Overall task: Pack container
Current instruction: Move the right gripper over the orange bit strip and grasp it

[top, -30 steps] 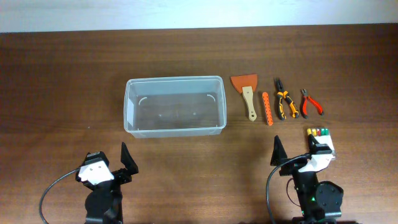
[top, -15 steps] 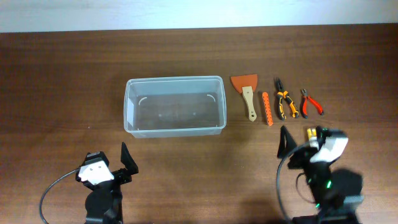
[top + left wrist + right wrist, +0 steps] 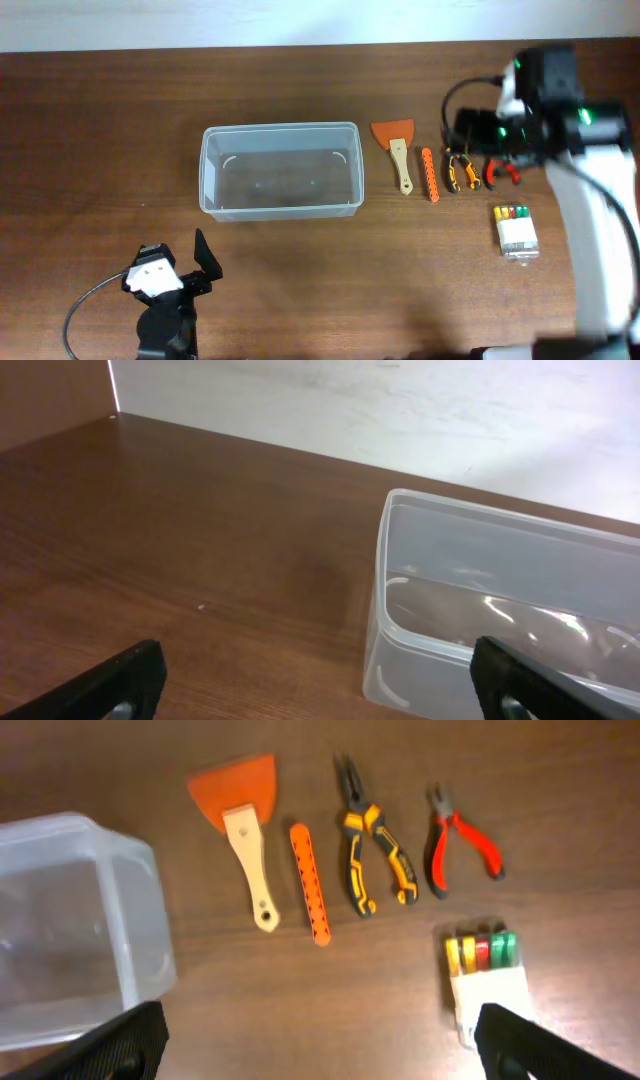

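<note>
I need to move my right gripper down and to the left in the overhead view, onto the orange perforated bar (image 3: 430,175) (image 3: 310,884), because open table separates it from the scraper and pliers.
The container (image 3: 212,170) is a clear plastic bin, empty, at the table's middle; it also shows in the left wrist view (image 3: 480,550) and the right wrist view (image 3: 70,920). To its right lie an orange scraper (image 3: 396,148) (image 3: 245,820), an orange perforated bar (image 3: 430,175) (image 3: 310,880), yellow-black long-nose pliers (image 3: 460,172) (image 3: 372,850) and red cutters (image 3: 503,173) (image 3: 460,845). My right gripper (image 3: 468,130) (image 3: 320,1055) is open and empty, held high above these tools. My left gripper (image 3: 200,262) (image 3: 320,690) is open and empty, low at the front left, short of the container.
A small clear box of coloured bits (image 3: 516,228) (image 3: 487,975) lies in front of the cutters. My right arm covers part of the pliers and cutters in the overhead view. A pale wall runs along the table's far edge (image 3: 400,410).
My right arm has risen from the front right of the table and swung back over the tools, uncovering the small box. The left arm has not moved.
</note>
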